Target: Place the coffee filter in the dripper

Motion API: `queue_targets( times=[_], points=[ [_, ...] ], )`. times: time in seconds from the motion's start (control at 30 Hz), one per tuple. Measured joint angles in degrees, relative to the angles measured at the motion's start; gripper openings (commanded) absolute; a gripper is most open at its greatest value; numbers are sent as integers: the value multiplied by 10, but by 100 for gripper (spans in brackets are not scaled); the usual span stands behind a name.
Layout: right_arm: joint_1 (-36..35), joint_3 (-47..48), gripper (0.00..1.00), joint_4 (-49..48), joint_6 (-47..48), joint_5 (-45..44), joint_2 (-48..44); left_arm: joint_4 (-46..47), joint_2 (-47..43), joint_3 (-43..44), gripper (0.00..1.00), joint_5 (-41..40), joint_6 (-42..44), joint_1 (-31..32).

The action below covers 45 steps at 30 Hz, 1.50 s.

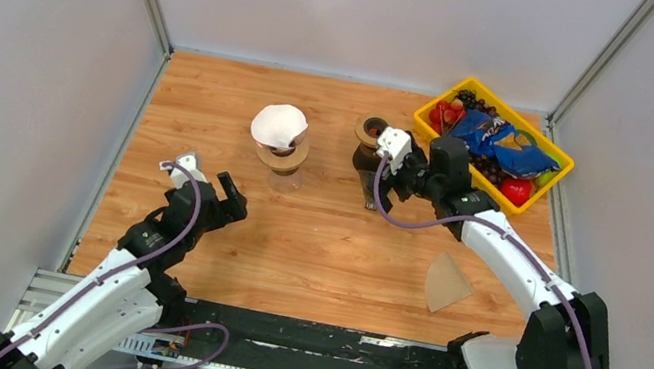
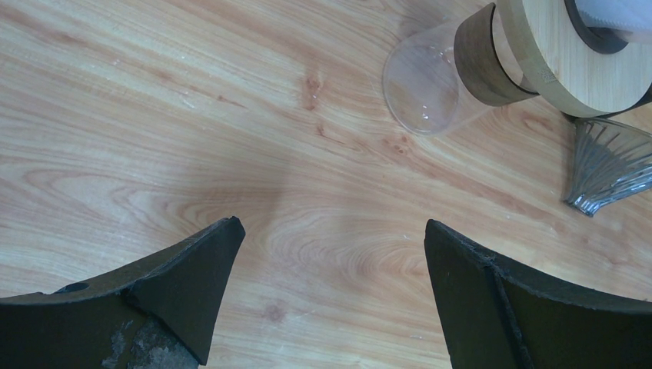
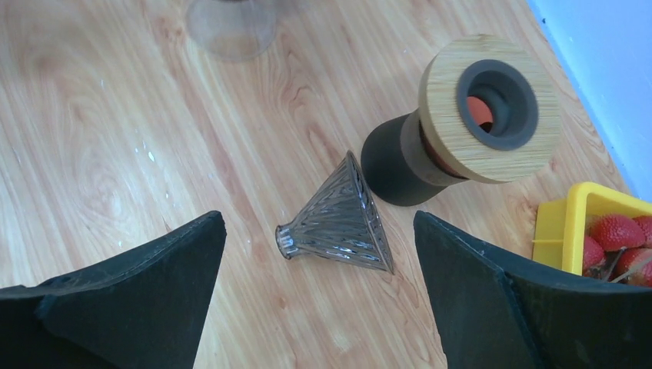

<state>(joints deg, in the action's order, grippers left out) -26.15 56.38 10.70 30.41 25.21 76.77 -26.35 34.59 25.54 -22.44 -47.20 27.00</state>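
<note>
My fingers are open above the glass dripper (image 3: 340,219), which lies on its side. My right gripper will go down next over the near end of the cone's wide rim (image 3: 384,257).
A white coffee filter (image 1: 279,124) sits open in the wooden-ringed top (image 2: 573,58) of a clear glass vessel (image 2: 427,88) at mid-table. A ribbed glass cone dripper (image 3: 340,219) lies on its side on the wood, beside a dark vessel with a wooden ring (image 3: 469,115). My right gripper (image 3: 319,231) hovers open over the cone, one finger on either side, not touching it. A beige paper filter cone (image 1: 446,282) lies flat near the right arm. My left gripper (image 2: 334,246) is open over bare wood, left of the glass vessel.
A yellow bin (image 1: 454,91) with strawberries and a blue bag stands at the back right. Its corner (image 3: 573,223) shows close to my right finger. Grey walls close in the table (image 1: 321,255) on three sides.
</note>
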Motion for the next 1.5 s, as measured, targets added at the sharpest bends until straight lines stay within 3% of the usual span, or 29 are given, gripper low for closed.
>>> queue_targets(
  times=[0.3, 0.97, 1.07, 1.5],
  points=[
    [25, 34, 91, 53, 89, 39, 92, 0, 3, 0, 100, 8, 2, 0],
    [49, 120, 71, 127, 117, 79, 254, 1, 17, 0, 100, 20, 9, 0],
    [49, 120, 63, 131, 117, 88, 257, 1, 22, 0, 100, 20, 11, 0],
    [48, 120, 10, 140, 110, 120, 249, 5, 31, 0, 100, 20, 11, 0]
  ],
)
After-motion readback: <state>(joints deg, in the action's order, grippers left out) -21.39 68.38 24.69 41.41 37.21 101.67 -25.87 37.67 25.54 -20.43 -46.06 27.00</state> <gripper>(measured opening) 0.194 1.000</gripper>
